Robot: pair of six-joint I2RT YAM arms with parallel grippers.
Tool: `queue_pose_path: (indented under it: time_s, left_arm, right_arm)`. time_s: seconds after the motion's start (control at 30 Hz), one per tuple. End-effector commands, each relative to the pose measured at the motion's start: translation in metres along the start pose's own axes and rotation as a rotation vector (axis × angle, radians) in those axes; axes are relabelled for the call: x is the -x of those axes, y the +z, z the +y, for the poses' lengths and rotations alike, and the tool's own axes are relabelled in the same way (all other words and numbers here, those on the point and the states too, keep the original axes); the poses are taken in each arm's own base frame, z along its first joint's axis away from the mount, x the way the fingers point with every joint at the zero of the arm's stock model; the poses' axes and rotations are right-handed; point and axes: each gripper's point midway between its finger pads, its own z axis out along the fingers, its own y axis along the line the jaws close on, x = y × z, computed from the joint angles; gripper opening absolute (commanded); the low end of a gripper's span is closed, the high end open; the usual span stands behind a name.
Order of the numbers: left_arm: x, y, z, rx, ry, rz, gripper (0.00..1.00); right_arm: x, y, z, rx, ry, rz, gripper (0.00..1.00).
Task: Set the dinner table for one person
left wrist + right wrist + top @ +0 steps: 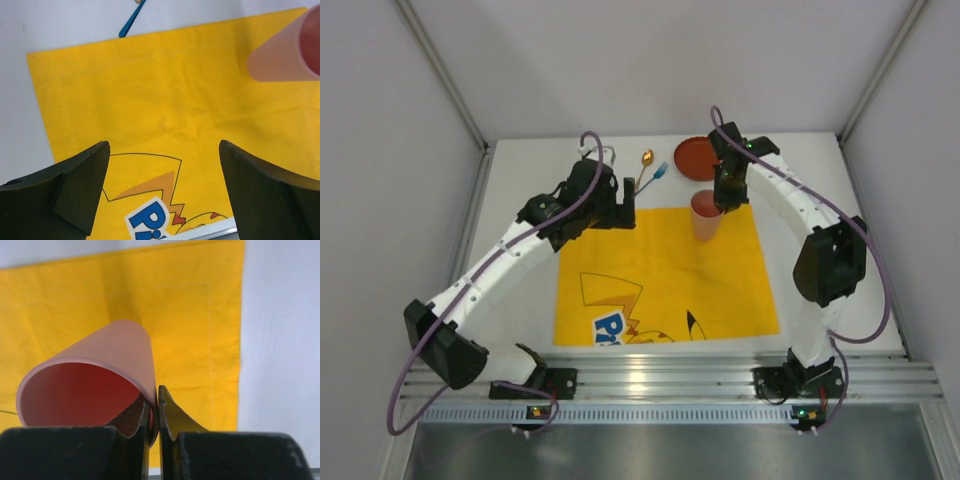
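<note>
I should next move my open left gripper outward and down onto the utensil's blue handle. The handle is below and outward, and my right gripper holds the cup (706, 216).
My right gripper (718, 205) is shut on the rim of a pink cup (706, 216), one finger inside and one outside, over the far part of the yellow cartoon-printed cloth (660, 280). The cup (95, 385) fills the right wrist view and shows in the left wrist view (285, 52). My left gripper (620, 215) is open and empty above the cloth's (165, 115) left half. A red plate (696, 158), a gold spoon (646, 158) and a blue-handled utensil (656, 176) lie on the white dinner table (520, 180) beyond the cloth.
A ribbed aluminium rail (660, 385) runs along the near edge by the arm bases. Grey walls enclose the table on three sides. The blue handle (131, 20) lies just past the cloth's far edge in the left wrist view.
</note>
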Motion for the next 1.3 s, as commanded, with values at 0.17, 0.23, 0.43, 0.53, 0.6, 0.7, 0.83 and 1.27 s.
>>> queue_pose_path:
  time_s: [0.17, 0.23, 0.43, 0.53, 0.6, 0.7, 0.83, 1.27]
  left_arm:
    - [0.055, 0.069, -0.017, -0.034, 0.054, -0.017, 0.95]
    - [0.063, 0.09, -0.022, -0.043, 0.053, -0.001, 0.95]
    - [0.077, 0.15, -0.03, -0.037, 0.018, 0.017, 0.95]
    - [0.089, 0.178, -0.039, -0.049, 0.017, 0.008, 0.94]
    - [0.095, 0.198, -0.043, -0.048, 0.043, 0.006, 0.94]
    - [0.093, 0.226, -0.032, 0.014, 0.083, 0.004, 0.93]
    - [0.089, 0.252, -0.017, 0.023, 0.116, -0.004, 0.92]
    - [0.057, 0.317, 0.004, -0.106, 0.153, 0.067, 0.88]
  right_arm:
    - [0.037, -0.033, -0.062, -0.181, 0.034, -0.111, 0.0]
    - [0.035, -0.024, -0.076, -0.182, 0.069, -0.088, 0.0]
    - [0.029, 0.006, -0.089, -0.114, 0.137, -0.047, 0.0]
    - [0.031, 0.019, -0.087, -0.068, 0.174, -0.046, 0.0]
    - [0.033, 0.024, -0.084, -0.042, 0.186, -0.055, 0.0]
    - [0.035, 0.023, -0.078, -0.01, 0.2, -0.067, 0.0]
    - [0.039, 0.015, -0.074, 0.022, 0.212, -0.085, 0.0]
    - [0.021, -0.01, -0.074, 0.027, 0.188, -0.041, 0.89]
